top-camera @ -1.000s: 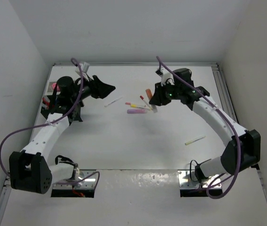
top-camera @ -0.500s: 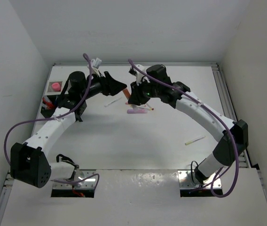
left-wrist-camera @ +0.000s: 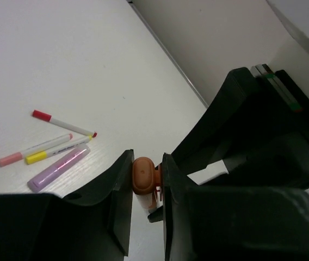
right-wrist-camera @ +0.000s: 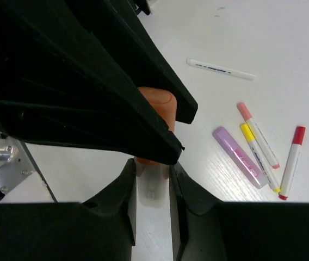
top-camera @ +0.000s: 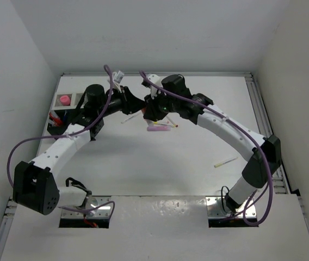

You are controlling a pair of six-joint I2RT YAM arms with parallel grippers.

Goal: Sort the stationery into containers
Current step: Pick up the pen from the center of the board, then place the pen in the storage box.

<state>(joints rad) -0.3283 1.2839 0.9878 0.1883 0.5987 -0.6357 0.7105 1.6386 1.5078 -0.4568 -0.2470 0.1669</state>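
The left gripper will carry the stick to the left in the top view, over the open top of the white bin, and will then lower it and let it go, because the bin stands below.
An orange-capped white stick hangs above the table between my two grippers. In the left wrist view my left gripper [left-wrist-camera: 146,179] is shut on its orange cap [left-wrist-camera: 142,175]. In the right wrist view my right gripper [right-wrist-camera: 152,179] is shut on its white body [right-wrist-camera: 152,182], and the cap [right-wrist-camera: 157,103] sticks out under the left fingers. From the top, the left gripper [top-camera: 138,103] and right gripper [top-camera: 148,111] meet at the table's middle back. The black organizer [top-camera: 56,122] and the white bin [top-camera: 63,100] stand at the far left.
Below the grippers lie a purple marker [right-wrist-camera: 240,156], a pink-tipped pen [right-wrist-camera: 258,135], a yellow-tipped pen [right-wrist-camera: 259,156], a red-capped pen [right-wrist-camera: 291,162] and a white pen [right-wrist-camera: 220,69]. A yellow-tipped pen [top-camera: 225,161] lies alone at the right. Purple cables loop over both arms.
The right arm carried the orange-capped stick leftward, the left arm swung right to meet it, and the left gripper went from open to shut on the cap.
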